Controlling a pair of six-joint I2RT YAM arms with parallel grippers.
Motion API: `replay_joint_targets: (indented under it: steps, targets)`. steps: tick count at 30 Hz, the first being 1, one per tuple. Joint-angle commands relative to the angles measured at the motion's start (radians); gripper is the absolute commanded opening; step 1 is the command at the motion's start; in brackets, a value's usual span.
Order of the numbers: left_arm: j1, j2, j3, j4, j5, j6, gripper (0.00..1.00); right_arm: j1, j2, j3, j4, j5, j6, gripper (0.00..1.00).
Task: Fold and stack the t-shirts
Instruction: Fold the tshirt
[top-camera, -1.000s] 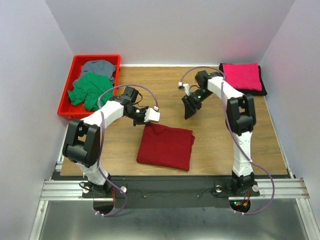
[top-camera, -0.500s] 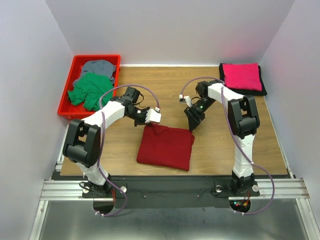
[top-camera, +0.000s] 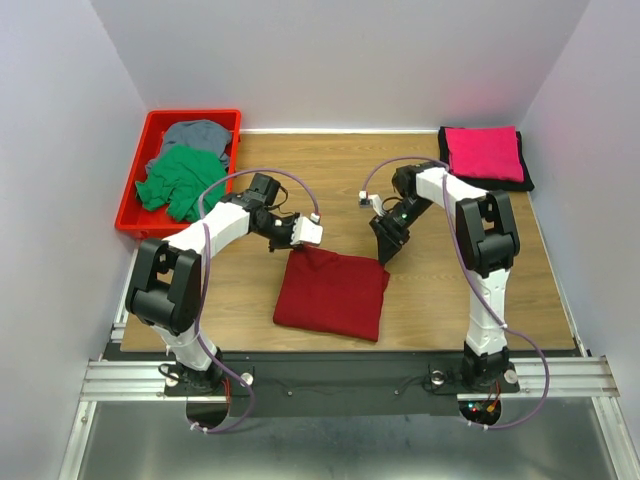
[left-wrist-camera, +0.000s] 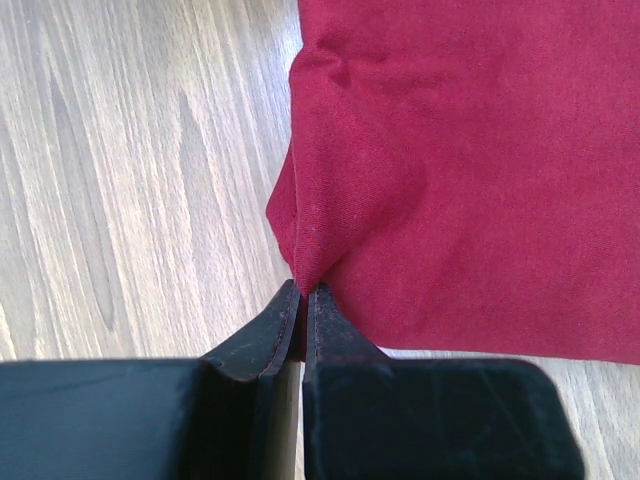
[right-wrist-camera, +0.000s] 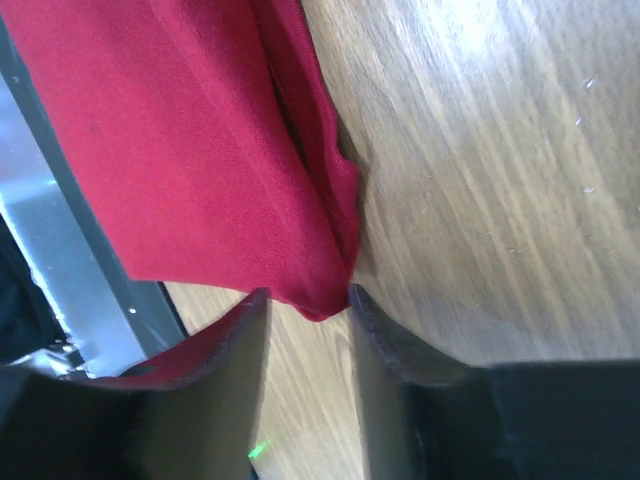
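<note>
The shirt (right-wrist-camera: 180, 150) sits near the metal bar, so my left gripper should pull its pinched corner outward onto bare table and release.
A dark red t-shirt (top-camera: 332, 292), folded into a rectangle, lies on the wooden table in front of the arms. My left gripper (top-camera: 300, 248) is at its far left corner. In the left wrist view that gripper (left-wrist-camera: 304, 290) is shut on a pinch of the red cloth (left-wrist-camera: 470, 180). My right gripper (top-camera: 383, 258) is at the far right corner. In the right wrist view its jaws (right-wrist-camera: 308, 295) stand open, with the corner of the red shirt (right-wrist-camera: 180, 150) between them. A folded pink t-shirt (top-camera: 484, 152) rests on a black one (top-camera: 527, 180) at the back right.
A red plastic tray (top-camera: 190, 114) at the back left holds a crumpled green t-shirt (top-camera: 180, 180) and a grey one (top-camera: 197, 132). White walls close in the table on the left, back and right. A metal rail (top-camera: 340, 378) runs along the near edge.
My right gripper has come down and towards me, from above the table to the red shirt's far right corner. The left gripper has kept its pinch and hardly moved.
</note>
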Motion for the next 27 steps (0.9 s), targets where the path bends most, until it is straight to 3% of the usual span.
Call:
replay_joint_targets:
  steps: [1, 2, 3, 5, 6, 18, 27]
  targets:
    - [-0.008, -0.022, -0.019, 0.009, 0.018, -0.001, 0.04, 0.002, -0.004, -0.011, -0.003, -0.03, 0.008, 0.4]
    - [-0.008, -0.025, -0.022, 0.009, 0.017, -0.001, 0.04, 0.002, -0.004, -0.014, 0.004, -0.03, 0.009, 0.36]
    - [-0.008, -0.028, -0.024, 0.009, 0.015, -0.001, 0.04, 0.002, -0.006, -0.015, 0.006, -0.031, 0.011, 0.22]
    - [-0.008, -0.037, -0.031, 0.009, 0.015, -0.001, 0.04, 0.001, -0.02, -0.02, 0.003, -0.034, 0.012, 0.12]
    - [-0.006, -0.042, -0.034, 0.009, 0.015, 0.0, 0.03, 0.002, -0.032, -0.023, 0.003, -0.034, 0.011, 0.01]
    - [0.0, -0.094, -0.022, 0.0, 0.058, -0.044, 0.0, -0.013, -0.274, -0.144, -0.115, -0.05, -0.029, 0.01]
    - [-0.002, 0.05, 0.053, 0.028, 0.018, -0.069, 0.0, -0.048, -0.115, -0.055, -0.042, -0.005, -0.026, 0.01]
